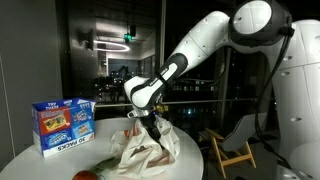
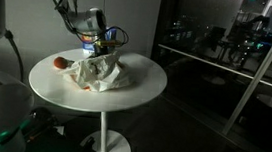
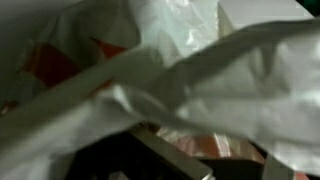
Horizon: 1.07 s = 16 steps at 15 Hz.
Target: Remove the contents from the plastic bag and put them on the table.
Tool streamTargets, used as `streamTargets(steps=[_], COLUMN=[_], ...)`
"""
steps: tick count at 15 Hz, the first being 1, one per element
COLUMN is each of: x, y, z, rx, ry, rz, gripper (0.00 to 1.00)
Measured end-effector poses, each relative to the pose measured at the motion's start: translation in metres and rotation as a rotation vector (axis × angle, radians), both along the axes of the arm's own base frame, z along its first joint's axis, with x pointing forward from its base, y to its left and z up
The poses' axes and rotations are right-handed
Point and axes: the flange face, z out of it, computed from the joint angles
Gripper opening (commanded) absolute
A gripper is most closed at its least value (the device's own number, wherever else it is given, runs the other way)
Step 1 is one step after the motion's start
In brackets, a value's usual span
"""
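Observation:
The robot needs to push its gripper outward through the folds at the bag's top (image 1: 146,138) (image 3: 185,105) and close it there, since an orange and red item shows between its fingers.
A crumpled white plastic bag (image 1: 140,152) lies on the round white table (image 1: 190,150); it also shows in an exterior view (image 2: 98,74). My gripper (image 1: 152,128) points down into the top of the bag, fingertips among the folds. In the wrist view the bag's white film (image 3: 200,70) fills the frame, with an orange and red item (image 3: 215,145) inside it between my dark fingers. The folds hide whether the fingers grip anything. A red round thing (image 1: 86,175) lies on the table next to the bag, also seen in an exterior view (image 2: 60,63).
A blue and white box (image 1: 64,124) stands upright on the table behind the bag. The table edge runs close to the bag's right side (image 2: 160,83). A folding chair (image 1: 232,148) stands beyond the table. A dark window is behind.

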Motion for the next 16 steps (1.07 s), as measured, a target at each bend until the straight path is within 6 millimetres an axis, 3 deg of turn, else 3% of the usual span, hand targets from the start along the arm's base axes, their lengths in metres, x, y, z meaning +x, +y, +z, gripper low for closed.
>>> streamTargets(steps=[3, 6, 10, 14, 15, 16], x=[0.016, 0.026, 0.029, 0.031, 0.033, 0.036], y=[-0.004, 0.000, 0.002, -0.006, -0.008, -0.008], z=[-0.011, -0.011, -0.010, -0.027, -0.033, -0.037], rx=[-0.015, -0.003, 0.000, -0.032, -0.043, -0.053], ry=[-0.068, -0.157, -0.188, -0.174, -0.174, -0.175], rz=[0.048, 0.072, 0.076, 0.070, 0.069, 0.071], gripper=[1.00, 1.00, 1.00, 1.00, 0.96, 0.75])
